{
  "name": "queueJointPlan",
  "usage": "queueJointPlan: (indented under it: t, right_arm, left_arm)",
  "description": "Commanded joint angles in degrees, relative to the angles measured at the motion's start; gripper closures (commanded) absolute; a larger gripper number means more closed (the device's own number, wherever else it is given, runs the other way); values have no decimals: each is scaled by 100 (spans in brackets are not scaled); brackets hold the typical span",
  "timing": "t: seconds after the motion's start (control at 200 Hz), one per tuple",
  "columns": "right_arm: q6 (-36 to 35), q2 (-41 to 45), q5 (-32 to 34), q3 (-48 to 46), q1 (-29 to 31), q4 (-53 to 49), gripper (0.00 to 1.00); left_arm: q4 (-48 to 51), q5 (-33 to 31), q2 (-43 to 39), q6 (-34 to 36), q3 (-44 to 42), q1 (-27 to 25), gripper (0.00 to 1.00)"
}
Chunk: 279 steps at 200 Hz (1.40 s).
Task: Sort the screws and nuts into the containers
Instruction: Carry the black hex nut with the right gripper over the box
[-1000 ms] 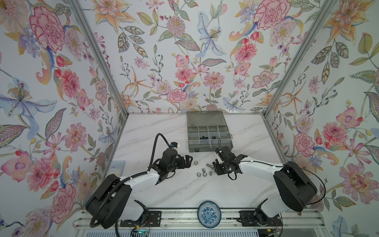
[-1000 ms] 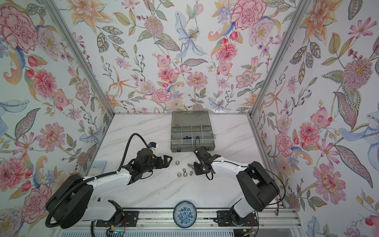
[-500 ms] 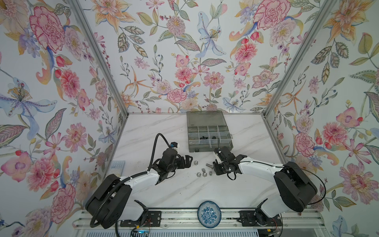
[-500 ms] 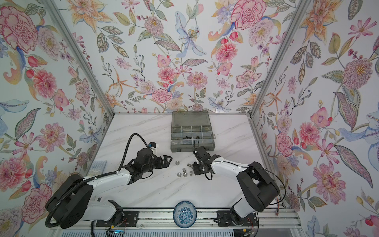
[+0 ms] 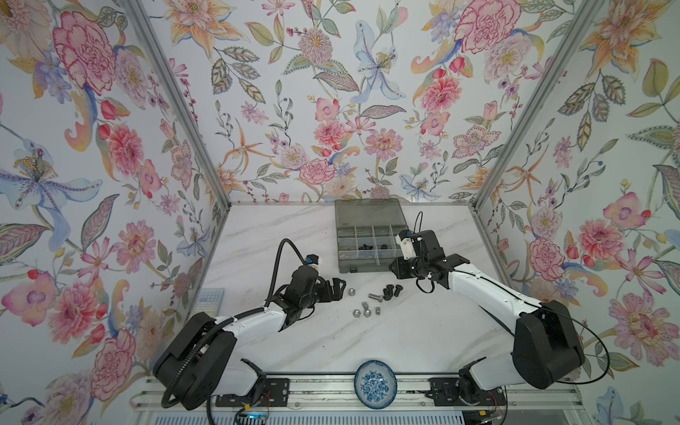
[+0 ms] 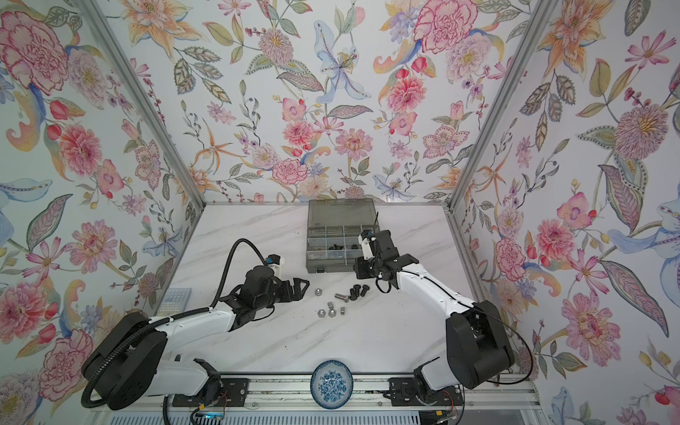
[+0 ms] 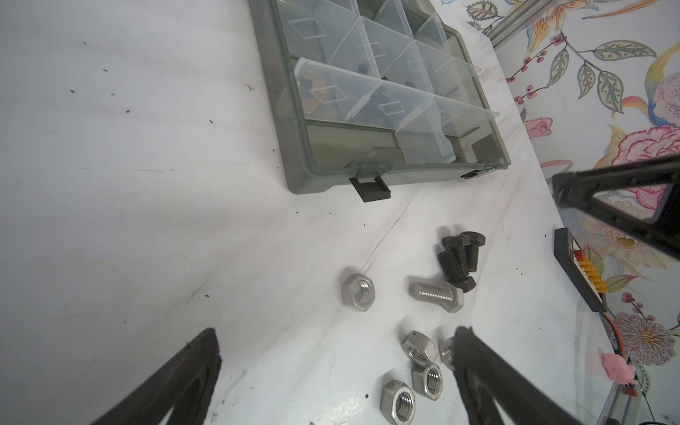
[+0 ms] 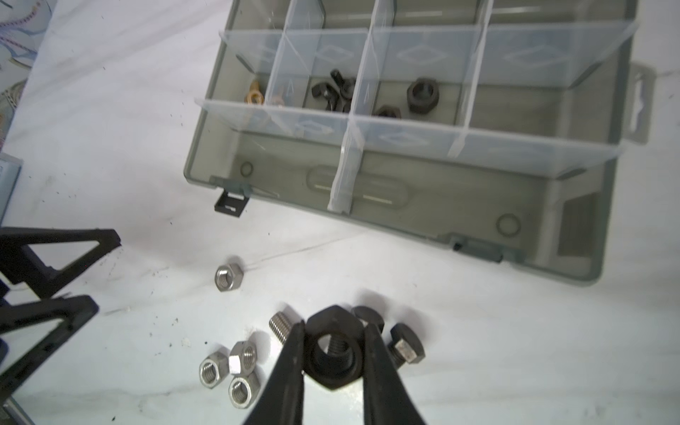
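The box's section with black hex nuts lies outward of the right gripper, so next the gripper will move outward past the box's front edge and release this matching black nut in that section.
My right gripper [image 8: 334, 346] is shut on a black hex nut [image 8: 333, 349] and holds it above the loose parts, just in front of the grey organiser box [image 5: 344, 266]. On the marble below lie black screws [image 5: 392, 291], a silver screw [image 5: 375, 296], a cluster of silver nuts [image 5: 364, 311] and one silver nut apart [image 5: 351, 291]. Box compartments hold a brass winged nut [image 8: 254, 96], black winged nuts [image 8: 331, 92] and black hex nuts [image 8: 421, 94]. My left gripper [image 5: 336, 286] stands open, low over the table left of the parts, nothing between its fingers [image 7: 184, 379].
A round blue-and-white dish [image 5: 375, 383] sits on the front rail. A small blue gridded pad [image 5: 212, 297] lies by the left wall. The box's lid [image 5: 369, 211] lies open toward the back wall. Flowered walls close in three sides.
My right gripper has shut on the black hex nut and lifted it off the table toward the box. The left arm has not moved.
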<state>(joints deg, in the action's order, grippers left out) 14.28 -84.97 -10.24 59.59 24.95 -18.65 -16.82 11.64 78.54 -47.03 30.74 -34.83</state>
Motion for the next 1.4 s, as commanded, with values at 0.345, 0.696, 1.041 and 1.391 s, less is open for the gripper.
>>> queueJointPlan:
  t: [0.345,0.696,1.041,1.391]
  right_arm:
    - [-537,-2101,271,2419,-316,-359,94]
    - [-572,-3151,465,3068,-320,-525,91]
    - [-611,-3359,584,3076,-328,-523,90]
    - [-641,-3223,640,3086,-337,-595,56]
  left_arm:
    - [-52,-39,-38,-19,-56,-24,1]
    - [13,-65,-28,35,46,-26,1]
    - [38,-52,12,58,88,-29,1]
    - [43,-64,-23,50,81,-30,1]
